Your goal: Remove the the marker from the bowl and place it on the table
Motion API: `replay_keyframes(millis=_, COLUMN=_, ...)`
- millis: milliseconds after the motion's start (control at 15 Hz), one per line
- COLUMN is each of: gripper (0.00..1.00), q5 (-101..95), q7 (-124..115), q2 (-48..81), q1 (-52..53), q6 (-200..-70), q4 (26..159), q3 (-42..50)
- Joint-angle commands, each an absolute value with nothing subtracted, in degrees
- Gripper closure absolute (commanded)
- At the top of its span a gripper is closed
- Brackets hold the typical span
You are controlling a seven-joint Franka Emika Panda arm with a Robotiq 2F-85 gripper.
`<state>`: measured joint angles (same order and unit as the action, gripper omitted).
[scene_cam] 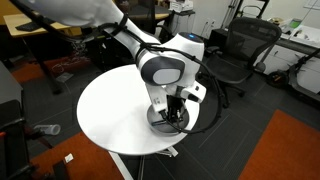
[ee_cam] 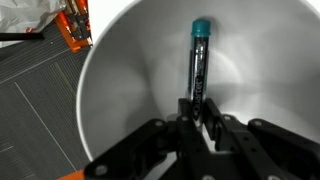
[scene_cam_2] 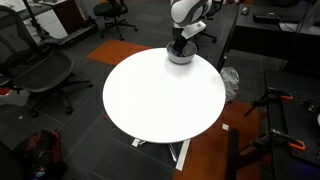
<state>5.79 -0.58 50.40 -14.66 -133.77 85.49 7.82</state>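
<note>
I will raise my gripper, move it across the bowl's rim and lower it to let go of the marker (ee_cam: 198,55) on the clear white tabletop on the other side.
In the wrist view the marker (ee_cam: 198,55), dark with a teal cap, lies inside the matte, pale grey bowl (ee_cam: 120,90). My gripper (ee_cam: 198,112) is down in the bowl with both fingers closed against the marker's near end. In both exterior views the gripper (scene_cam: 175,112) (scene_cam_2: 181,44) reaches into the bowl (scene_cam: 157,120) (scene_cam_2: 180,57), which stands at the edge of the round white table (scene_cam: 115,115) (scene_cam_2: 160,95). The marker is hidden in the exterior views.
Black office chairs (scene_cam: 240,50) (scene_cam_2: 40,70) stand around the table. An orange-red carpet patch (scene_cam: 285,150) lies on the floor. Wooden desks (scene_cam: 60,25) are behind. The white tabletop extends away from the bowl.
</note>
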Motion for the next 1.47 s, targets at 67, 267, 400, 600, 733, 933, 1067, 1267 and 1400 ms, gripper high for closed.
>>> replay_keyframes(millis=67, gripper=0.95, q5=6.40, q7=-0.46, q2=47.29, q1=-15.24, q6=-132.86, q4=86.49, q3=6.98)
replay_keyframes(millis=267, gripper=0.95, q5=6.15, q7=-0.11, q2=43.89, q1=-14.91, q6=-132.96, q4=88.58, q3=7.07)
replay_keyframes(millis=400, gripper=0.95, q5=5.72, q7=0.15, q2=41.22, q1=-14.46, q6=-132.95, q4=90.39, q3=7.26)
replay_keyframes(millis=600, gripper=0.95, q5=5.15, q7=0.84, q2=36.55, q1=-13.65, q6=-134.15, q4=93.82, q3=7.25)
replay_keyframes(millis=733, gripper=0.95, q5=4.64, q7=1.32, q2=33.59, q1=-12.91, q6=-134.48, q4=96.16, q3=7.15)
replay_keyframes(millis=933, gripper=0.95, q5=3.69, q7=1.63, q2=29.53, q1=-11.34, q6=-134.60, q4=99.89, q3=6.72)
replay_keyframes(millis=1067, gripper=0.95, q5=3.59, q7=1.88, q2=27.19, q1=-10.26, q6=-135.27, q4=102.46, q3=6.05)
replay_keyframes(millis=1267, gripper=0.95, q5=3.32, q7=2.13, q2=24.48, q1=-8.56, q6=-135.60, q4=105.76, q3=5.14)
replay_keyframes(millis=1400, gripper=0.95, q5=2.84, q7=2.02, q2=23.64, q1=-7.40, q6=-135.80, q4=107.55, q3=4.65)
